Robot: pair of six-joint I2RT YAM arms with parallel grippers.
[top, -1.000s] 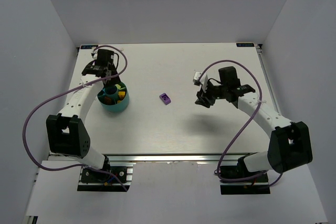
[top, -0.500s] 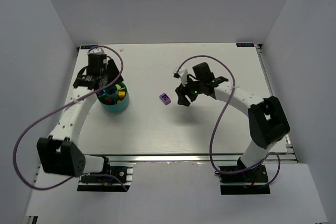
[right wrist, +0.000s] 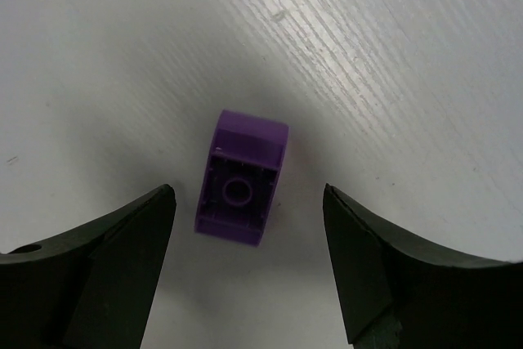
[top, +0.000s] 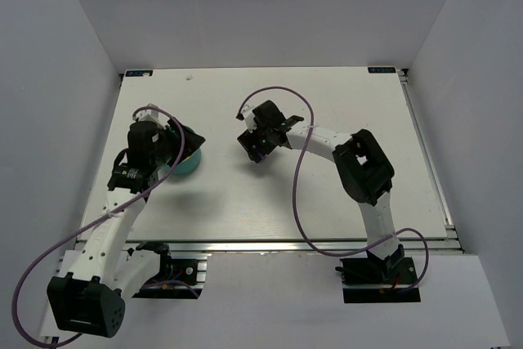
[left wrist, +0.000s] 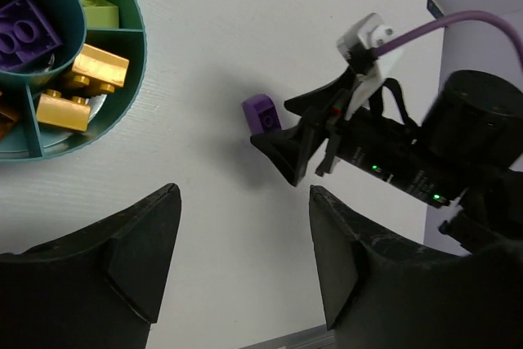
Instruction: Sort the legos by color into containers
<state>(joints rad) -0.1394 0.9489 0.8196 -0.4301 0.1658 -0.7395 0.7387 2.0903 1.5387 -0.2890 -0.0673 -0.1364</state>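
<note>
My right gripper lowers a little next and closes its fingers onto the long sides of the purple lego, since it already lies between the open fingers.
The teal bowl [left wrist: 129,79] sits at the left of the table and is partly hidden under my left arm in the top view [top: 188,166]. It holds a purple lego [left wrist: 24,32] in the central ring, orange legos [left wrist: 91,68] and lime green legos [left wrist: 91,11] in the outer compartments. One purple lego [right wrist: 242,177] lies hollow side up on the table, also seen in the left wrist view [left wrist: 263,112]. My right gripper [right wrist: 249,195] is open and straddles it without touching; in the top view [top: 252,151] it hides the lego. My left gripper [left wrist: 242,195] is open and empty, over the bowl in the top view.
The white table [top: 327,194] ends at a metal rail along the near edge [top: 270,244]. Grey walls stand close on the left, back and right. Purple cables [top: 298,202] loop off both arms.
My right gripper swept left across the table and now sits over the purple lego. My left arm pulled back from behind the bowl toward the near side, now above the bowl.
</note>
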